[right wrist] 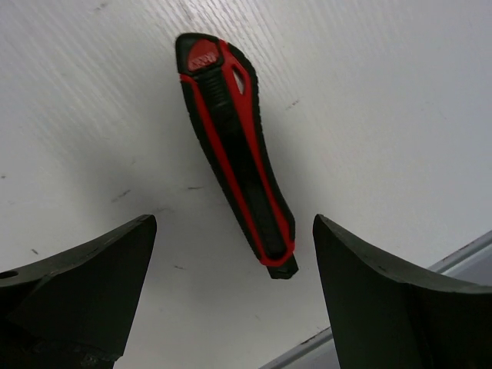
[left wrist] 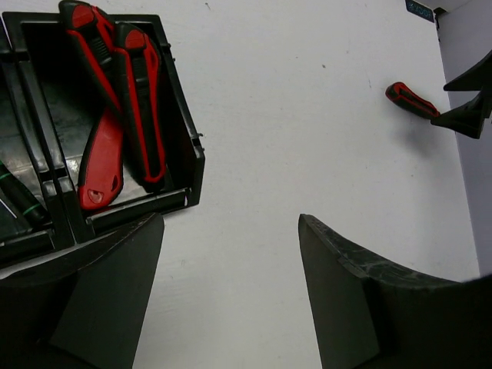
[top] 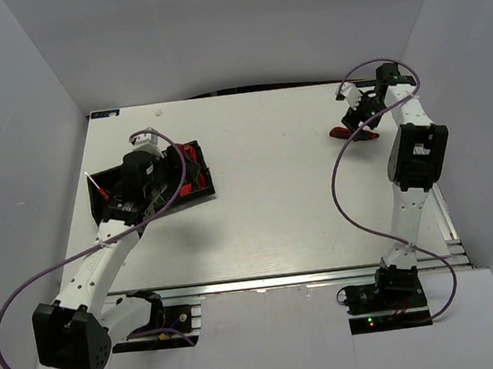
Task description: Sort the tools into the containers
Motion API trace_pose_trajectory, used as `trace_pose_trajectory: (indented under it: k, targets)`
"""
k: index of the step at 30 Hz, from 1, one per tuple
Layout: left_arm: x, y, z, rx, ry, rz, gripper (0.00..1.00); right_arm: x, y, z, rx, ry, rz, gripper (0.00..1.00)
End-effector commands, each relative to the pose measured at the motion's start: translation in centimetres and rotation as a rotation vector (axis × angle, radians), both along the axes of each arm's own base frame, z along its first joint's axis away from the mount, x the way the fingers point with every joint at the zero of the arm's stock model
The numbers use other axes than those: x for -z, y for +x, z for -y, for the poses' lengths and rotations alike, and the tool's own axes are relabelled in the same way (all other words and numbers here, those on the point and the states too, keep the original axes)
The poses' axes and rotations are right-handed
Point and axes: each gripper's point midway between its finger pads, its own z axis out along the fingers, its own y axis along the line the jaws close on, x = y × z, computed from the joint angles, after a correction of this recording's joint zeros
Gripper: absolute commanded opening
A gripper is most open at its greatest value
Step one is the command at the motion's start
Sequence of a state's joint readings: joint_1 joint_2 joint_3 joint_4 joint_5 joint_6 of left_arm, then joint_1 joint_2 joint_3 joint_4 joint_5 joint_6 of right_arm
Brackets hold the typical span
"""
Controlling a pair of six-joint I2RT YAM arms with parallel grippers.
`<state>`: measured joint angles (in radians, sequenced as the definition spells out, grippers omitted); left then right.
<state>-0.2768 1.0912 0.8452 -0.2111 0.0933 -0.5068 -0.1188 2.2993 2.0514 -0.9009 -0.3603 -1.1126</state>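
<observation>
My right gripper is open above the lone cutter's narrow end (top: 367, 135) (right wrist: 267, 232), with that slim part framed by its fingers, so it will lower them around it and close.
The black tray (top: 210, 186) lies at the left, partly under my left arm. In the left wrist view its right compartment (left wrist: 178, 92) holds three red-and-black cutters (left wrist: 134, 100). A black-and-green screwdriver (left wrist: 17, 197) lies in the compartment beside it. My left gripper (left wrist: 231, 223) is open and empty above bare table beside the tray, and it also shows in the top view (top: 145, 182). Another red-and-black cutter (right wrist: 234, 146) lies flat on the table at the far right (top: 356, 133). My right gripper (right wrist: 234, 224) is open just above it, a finger on each side of its near end, not touching.
A thin rod with a red tip (top: 97, 184) sticks out at the tray's left end. A metal rail (right wrist: 400, 330) along the table's right edge runs close to the lone cutter. White walls enclose the table on three sides.
</observation>
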Motion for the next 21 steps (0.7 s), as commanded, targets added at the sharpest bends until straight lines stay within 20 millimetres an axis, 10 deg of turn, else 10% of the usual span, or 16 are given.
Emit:
trace_pose_trajectory:
  k: [1, 21]
  targets:
    - [-0.7, -0.8, -0.4, -0.021, -0.026, 0.001, 0.82, -0.6, 0.4, 0.9, -0.008, -0.043, -0.003, 0.89]
    - [-1.9, -0.8, 0.8, 0.017, -0.085, -0.01, 0.82, 5.0, -0.3, 0.5, 0.029, 0.033, -0.157, 0.75]
